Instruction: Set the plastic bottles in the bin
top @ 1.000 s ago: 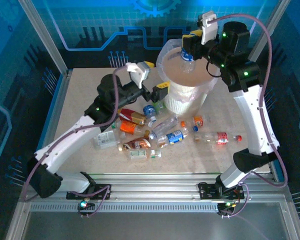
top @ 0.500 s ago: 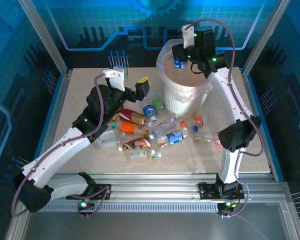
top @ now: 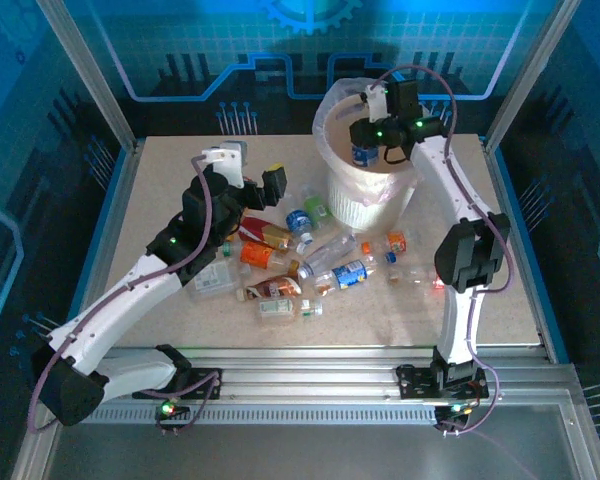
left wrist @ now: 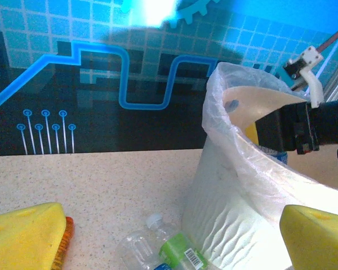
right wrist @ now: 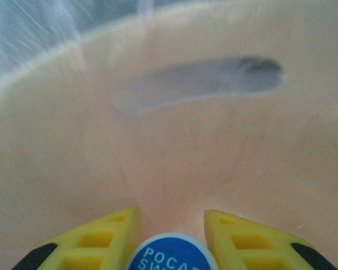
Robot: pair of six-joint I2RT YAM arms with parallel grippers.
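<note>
The right gripper moves down deeper into the bin's hollow below it next and releases the blue-labelled plastic bottle, since the bottle already hangs inside the bin's rim.
The white ribbed bin with its bag liner stands at the back of the table. My right gripper reaches down into it, shut on a blue-labelled plastic bottle. In the right wrist view the yellow fingers press on both sides of the bottle's blue end, with the bin's pale inner wall behind. My left gripper hangs open over the pile of several plastic bottles. Between its fingers lies a green-labelled bottle against the bin's wall.
More bottles lie scattered to the right of the pile, near the right arm's elbow. The bin's bag liner stands up above the rim. Aluminium frame posts and blue panels close in the table's back and sides.
My right gripper has swung left and dropped lower into the bin with the blue-labelled bottle. The left arm has drawn back to the left, away from the bin.
</note>
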